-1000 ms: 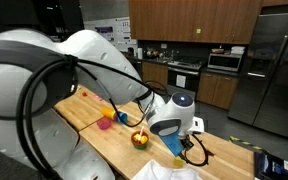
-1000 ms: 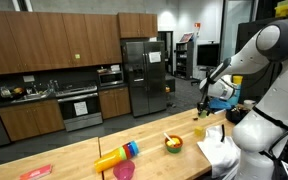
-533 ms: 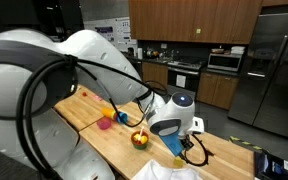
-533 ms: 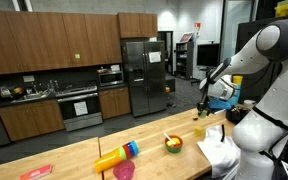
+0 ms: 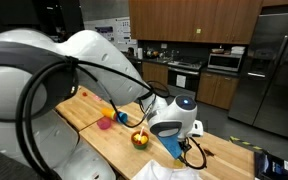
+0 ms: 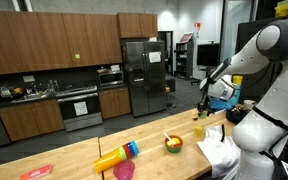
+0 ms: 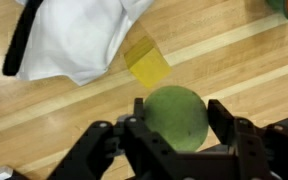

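The robot's gripper needs to move the green ball [image 7: 176, 115] it holds left in the wrist view and down onto the white cloth next, then release it, because the ball hangs over bare wood.
In the wrist view my gripper [image 7: 176, 125] is shut on a green ball [image 7: 176, 115], with one finger on each side of it. It holds the ball above the wooden counter [image 7: 234, 60]. A small yellow block [image 7: 146, 62] lies on the counter just beyond the ball. A white cloth [image 7: 79, 35] lies beside the block. In an exterior view the gripper [image 6: 202, 108] hangs a little above the yellow block [image 6: 199, 130] near the counter's end. In an exterior view the gripper is in plain sight.
A green bowl with yellow contents [image 6: 173, 144] stands near the block and also shows in an exterior view [image 5: 139, 139]. A pink cup [image 6: 124, 171] and a yellow and blue cylinder [image 6: 117, 156] lie farther along. The white cloth [image 6: 219, 150] covers the counter's corner.
The arm's wrist has shifted very slightly in an exterior view. The things on the counter have not moved.
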{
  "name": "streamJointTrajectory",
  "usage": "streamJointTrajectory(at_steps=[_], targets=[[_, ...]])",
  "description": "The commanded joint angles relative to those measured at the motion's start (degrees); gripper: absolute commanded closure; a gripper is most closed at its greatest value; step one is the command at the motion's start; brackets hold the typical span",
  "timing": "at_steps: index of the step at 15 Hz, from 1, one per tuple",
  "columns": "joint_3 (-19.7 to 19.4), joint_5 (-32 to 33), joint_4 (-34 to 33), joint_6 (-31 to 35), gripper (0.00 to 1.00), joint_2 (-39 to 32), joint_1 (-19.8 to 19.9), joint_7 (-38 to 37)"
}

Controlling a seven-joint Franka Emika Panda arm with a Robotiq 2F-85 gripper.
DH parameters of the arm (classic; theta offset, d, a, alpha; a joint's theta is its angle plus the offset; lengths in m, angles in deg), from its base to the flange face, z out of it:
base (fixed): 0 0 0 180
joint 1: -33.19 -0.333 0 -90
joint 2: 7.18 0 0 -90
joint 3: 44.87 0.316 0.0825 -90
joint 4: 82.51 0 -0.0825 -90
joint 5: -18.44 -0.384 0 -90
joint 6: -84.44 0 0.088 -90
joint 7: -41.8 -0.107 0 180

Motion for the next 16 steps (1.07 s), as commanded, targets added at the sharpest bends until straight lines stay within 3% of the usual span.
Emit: streamJointTrajectory(at_steps=[1,3,6,7,9,13,14,16], targets=[[-8.0,-8.3,0.0,-9.6,0.61,1.4,-4.2,14.3],[-12.8,-9.9,0.0,-16.7,0.61,0.2,-3.0,22.4],[-16.8,-6.3,0.1,-21.4,0.61,-3.5,2.4,28.0],[-13.9,-7.7,0.2,-19.5,0.36,-1.8,1.1,24.7],[-15.9,-7.1,0.3,-20.8,0.36,-3.1,3.1,27.5],[-15.7,-7.1,0.2,-21.0,0.36,-3.8,3.3,28.0],[-14.6,-6.0,0.2,-18.8,0.61,-4.9,3.1,26.5],[-12.6,-3.8,0.2,-14.5,0.61,-6.9,3.6,23.2]])
